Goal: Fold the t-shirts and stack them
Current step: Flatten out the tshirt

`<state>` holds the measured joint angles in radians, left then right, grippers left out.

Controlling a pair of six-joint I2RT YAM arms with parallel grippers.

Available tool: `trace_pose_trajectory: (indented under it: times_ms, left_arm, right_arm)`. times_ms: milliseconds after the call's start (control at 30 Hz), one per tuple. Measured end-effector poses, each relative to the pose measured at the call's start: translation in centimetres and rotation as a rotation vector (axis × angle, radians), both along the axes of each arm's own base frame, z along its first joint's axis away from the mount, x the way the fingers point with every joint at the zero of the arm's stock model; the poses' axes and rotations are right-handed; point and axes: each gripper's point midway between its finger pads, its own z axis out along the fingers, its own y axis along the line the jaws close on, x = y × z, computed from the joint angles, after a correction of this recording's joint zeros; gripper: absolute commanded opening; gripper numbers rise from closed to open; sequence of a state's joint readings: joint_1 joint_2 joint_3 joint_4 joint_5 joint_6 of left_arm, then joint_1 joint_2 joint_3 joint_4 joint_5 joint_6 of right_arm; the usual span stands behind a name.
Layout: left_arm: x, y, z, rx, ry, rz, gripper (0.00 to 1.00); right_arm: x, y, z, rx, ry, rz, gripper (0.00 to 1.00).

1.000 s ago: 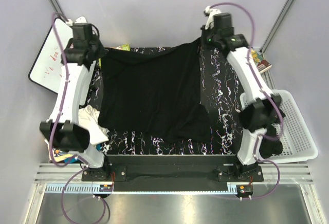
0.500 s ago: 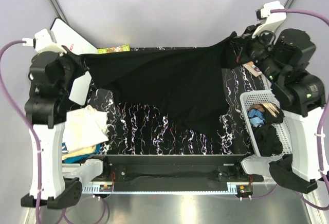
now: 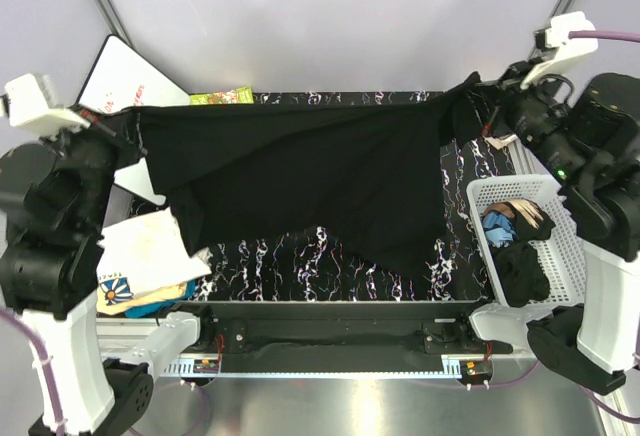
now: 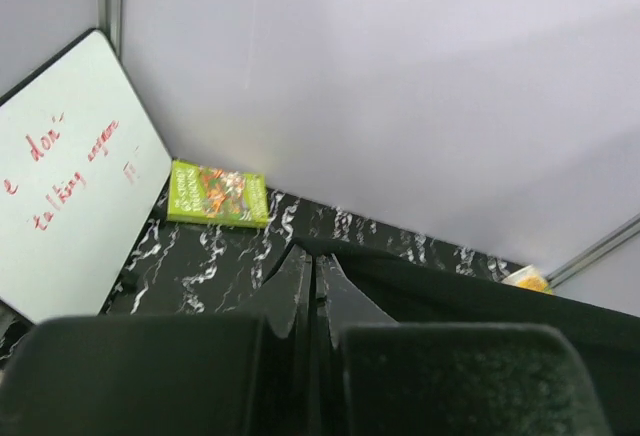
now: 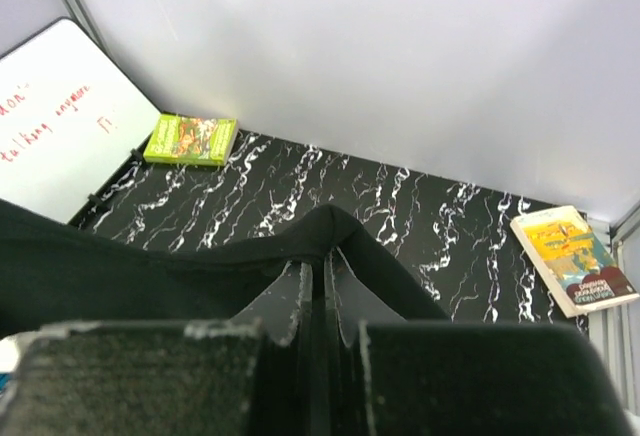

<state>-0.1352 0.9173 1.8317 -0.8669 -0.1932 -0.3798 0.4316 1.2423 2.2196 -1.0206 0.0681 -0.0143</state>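
Note:
The t-shirt's corner is hanging. My right gripper will bring it down, to the left in the top view, and let it go.
A plain black t-shirt [image 3: 310, 171] hangs stretched wide above the black marbled table [image 3: 290, 261], and its lower edge sags toward the near side. My left gripper [image 3: 128, 121] is raised at the far left, shut on one top corner of the shirt. My right gripper [image 3: 472, 89] is raised at the far right, shut on the other corner. The left wrist view shows the left gripper [image 4: 313, 258] with cloth [image 4: 480, 291] pinched at its tips. In the right wrist view the shirt [image 5: 150, 256] drapes over the tips of the right gripper [image 5: 322, 258]. A white t-shirt [image 3: 150, 244] lies at the left.
A white slatted basket [image 3: 590, 256] at the right holds blue cloth [image 3: 500, 228] and black cloth [image 3: 525, 271]. A whiteboard [image 3: 125, 76] leans at the back left, with a green book [image 3: 220, 97] beside it. Another book [image 5: 572, 259] lies at the back right.
Both arms have risen and swung outward, each keeping its corner. The black shirt has come up off the table and is pulled out wide between them.

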Motion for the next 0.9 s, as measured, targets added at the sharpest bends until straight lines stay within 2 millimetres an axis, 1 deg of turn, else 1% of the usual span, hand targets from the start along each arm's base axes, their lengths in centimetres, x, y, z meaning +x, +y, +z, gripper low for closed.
trace_pose_trajectory:
  times_ms: [67, 100, 167, 200, 233, 267, 300, 333, 367, 400, 433, 467, 500, 533, 567, 600, 633, 700, 733, 767, 833, 900]
  left_arm:
    - [1.3, 0.0, -0.8, 0.011, 0.037, 0.009, 0.00]
    - [2.5, 0.0, -1.4, 0.017, 0.068, 0.016, 0.00]
    - [5.5, -0.3, -3.4, 0.031, 0.151, 0.021, 0.00]
    - [7.1, -0.6, -4.7, 0.038, 0.198, 0.021, 0.00]
    - [9.0, -0.8, -6.5, 0.046, 0.259, 0.021, 0.00]
    - [10.6, -1.1, -8.4, 0.055, 0.317, 0.019, 0.00]
    - [12.1, -1.3, -10.8, 0.063, 0.385, 0.018, 0.00]
    - [13.3, -1.5, -12.9, 0.068, 0.444, 0.015, 0.00]
    - [14.4, -1.7, -15.8, 0.075, 0.518, 0.014, 0.00]
    - [15.1, -1.8, -18.8, 0.081, 0.600, 0.013, 0.00]
    - [15.4, -1.8, -21.6, 0.088, 0.673, 0.013, 0.00]
    - [15.3, -1.8, -25.4, 0.097, 0.778, 0.014, 0.00]
    - [15.1, -1.8, -26.2, 0.099, 0.804, 0.016, 0.00]
    - [14.9, -1.7, -28.0, 0.104, 0.854, 0.019, 0.00]
    - [14.6, -1.6, -29.4, 0.106, 0.890, 0.023, 0.00]
    - [14.3, -1.5, -30.2, 0.107, 0.914, 0.028, 0.00]
    - [14.1, -1.2, -30.9, 0.107, 0.935, 0.038, 0.00]
    - [13.9, -0.5, -31.5, 0.100, 0.953, 0.059, 0.00]
    - [14.0, -0.1, -31.6, 0.096, 0.956, 0.071, 0.00]
    - [14.2, 0.3, -31.8, 0.093, 0.958, 0.082, 0.00]
    - [14.5, 0.9, -32.2, 0.089, 0.972, 0.100, 0.00]
    - [15.1, 1.3, -32.5, 0.087, 0.985, 0.112, 0.00]
  right_arm:
    - [0.9, 0.4, -0.7, -0.004, 0.008, -0.002, 0.00]
    - [1.7, 0.7, -1.2, -0.009, 0.019, -0.002, 0.00]
    - [4.1, 1.9, -3.2, -0.029, 0.060, 0.002, 0.00]
    - [5.8, 2.8, -4.6, -0.045, 0.092, 0.008, 0.00]
    - [7.8, 3.8, -6.4, -0.065, 0.132, 0.013, 0.00]
    - [10.1, 5.0, -8.6, -0.088, 0.182, 0.021, 0.00]
    - [11.7, 5.9, -10.4, -0.104, 0.220, 0.031, 0.00]
    - [14.0, 7.3, -12.8, -0.123, 0.269, 0.049, 0.01]
    - [16.7, 8.9, -16.4, -0.148, 0.343, 0.069, 0.01]
    - [18.6, 10.1, -19.4, -0.166, 0.399, 0.087, 0.04]
    - [20.7, 11.5, -23.4, -0.187, 0.475, 0.112, 0.05]
    - [22.0, 12.5, -27.0, -0.206, 0.544, 0.133, 0.08]
    - [23.3, 13.5, -31.1, -0.226, 0.626, 0.150, 0.10]
    - [24.6, 14.4, -35.0, -0.241, 0.695, 0.166, 0.13]
    - [25.5, 15.2, -38.9, -0.252, 0.771, 0.178, 0.18]
    - [26.3, 15.8, -41.5, -0.252, 0.819, 0.184, 0.35]
    - [27.3, 16.7, -44.8, -0.249, 0.870, 0.192, 0.45]
    - [28.0, 17.5, -49.1, -0.233, 0.942, 0.194, 0.57]
    - [28.3, 17.8, -50.9, -0.225, 0.967, 0.188, 0.65]
    - [28.4, 18.0, -51.7, -0.209, 0.986, 0.184, 0.65]
    - [28.8, 18.1, -50.1, -0.182, 0.965, 0.170, 0.65]
    - [29.0, 17.6, -48.5, -0.174, 0.945, 0.149, 0.65]
